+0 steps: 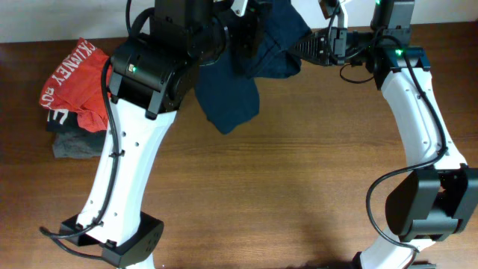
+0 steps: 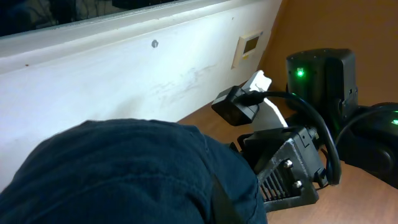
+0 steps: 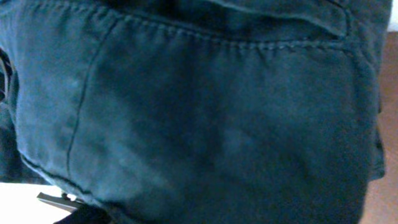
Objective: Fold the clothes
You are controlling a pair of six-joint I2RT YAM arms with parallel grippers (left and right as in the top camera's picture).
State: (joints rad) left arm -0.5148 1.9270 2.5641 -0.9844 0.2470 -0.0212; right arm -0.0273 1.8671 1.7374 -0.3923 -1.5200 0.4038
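Observation:
The left gripper needs to go back down over the bare middle of the table next and release the cloth's upper part, as the open wood there has room for it.
The clothes (image 1: 228,97) are one dark navy garment, lifted at the table's far middle with a loose end hanging down to the wood. My left gripper (image 1: 243,41) is raised there, mostly hidden under its own arm, and the cloth hangs from it. In the left wrist view the clothes (image 2: 124,174) cover the jaws. My right gripper (image 1: 302,46) reaches in from the right against the garment's upper edge. Stitched navy cloth (image 3: 205,124) fills the right wrist view and hides the fingers. The right gripper's black body (image 2: 286,165) shows beside the cloth.
A red garment with white lettering (image 1: 75,82) lies at the far left on a grey folded garment (image 1: 78,143). The wooden table (image 1: 299,187) stretches toward the front. A white wall (image 2: 124,74) runs along the table's far edge.

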